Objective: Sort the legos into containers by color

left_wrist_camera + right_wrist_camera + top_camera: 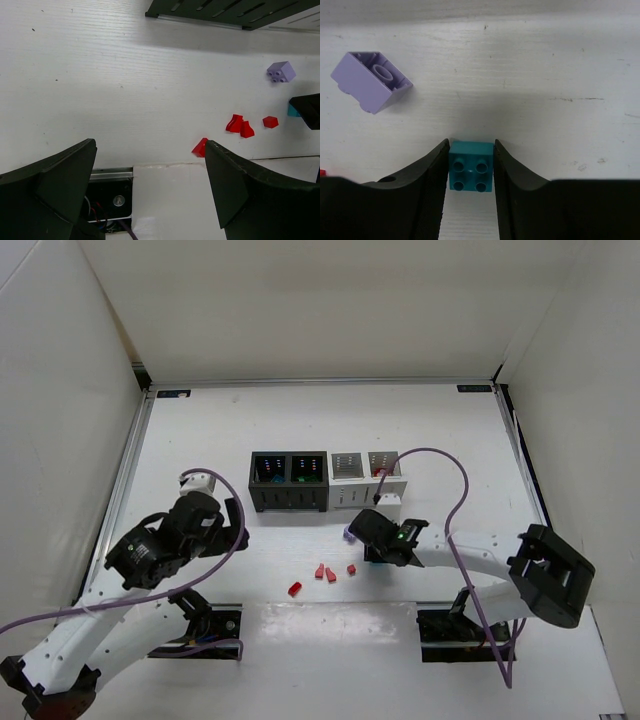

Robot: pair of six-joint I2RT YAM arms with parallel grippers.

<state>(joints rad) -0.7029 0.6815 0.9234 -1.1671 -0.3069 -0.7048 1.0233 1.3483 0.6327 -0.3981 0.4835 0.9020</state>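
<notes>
The blue legos' bin (270,472) is outward of the robot's right gripper and to its left in the top view, so the right gripper will lift the like-colored lego over the bin to let it go.
My right gripper (471,146) is shut on a teal-blue lego (471,172), low over the table in front of the white bins (368,478). A lilac lego (371,81) lies just to its left, also seen in the top view (348,536) and the left wrist view (281,72). Several red legos lie in front of the bins: one (294,589), a touching pair (324,573) and one (352,569). My left gripper (150,150) is open and empty, above the table left of the red legos. The black bins (288,498) hold blue and green pieces.
The right arm's purple cable (440,465) arcs over the white bins. The arm base plates (210,625) sit at the near edge. White walls enclose the table on three sides.
</notes>
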